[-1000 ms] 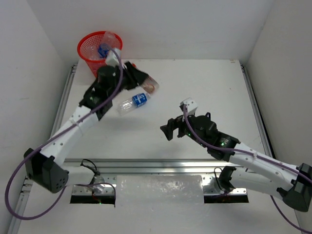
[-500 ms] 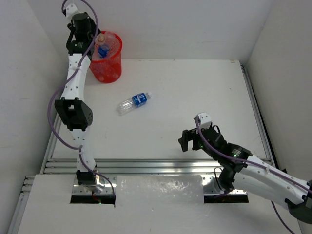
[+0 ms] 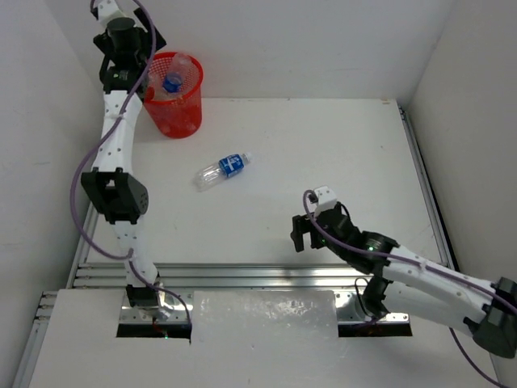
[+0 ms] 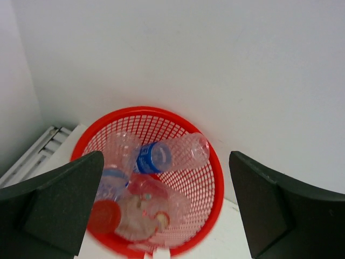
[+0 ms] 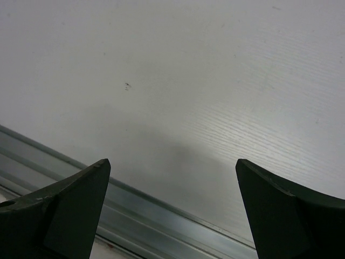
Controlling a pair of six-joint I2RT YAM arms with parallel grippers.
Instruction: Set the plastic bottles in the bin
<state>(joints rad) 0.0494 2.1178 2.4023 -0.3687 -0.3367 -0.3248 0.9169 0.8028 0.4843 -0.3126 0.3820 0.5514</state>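
Observation:
The bottle is still outside the bin [image 3: 174,101]. My right gripper needs to move outward, to the left in the top view, and down onto the lying bottle's clear base [image 3: 209,175].
The red mesh bin [image 3: 174,101] stands at the far left corner of the table. My left gripper [image 3: 136,56] hangs above it, open, with nothing between its fingers. In the left wrist view the gripper [image 4: 166,162] looks down into the bin [image 4: 214,167], which holds several plastic bottles. Among them are a blue-labelled one [image 4: 156,156] and a red-capped brownish one [image 4: 145,208]. One more blue-labelled bottle [image 3: 222,170] lies on its side on the table, left of centre. My right gripper [image 3: 300,234] is open and low near the front edge, holding nothing [image 5: 172,162].
An aluminium rail [image 5: 161,210] runs along the table's near edge, right under the right gripper. White walls close in the table at the back and on both sides. A metal frame [image 3: 424,178] lines the right side.
My left arm swung up from the table to above the bin with the red-capped bottle, then opened; the bottle now lies in the bin. The right gripper drew back toward the near edge.

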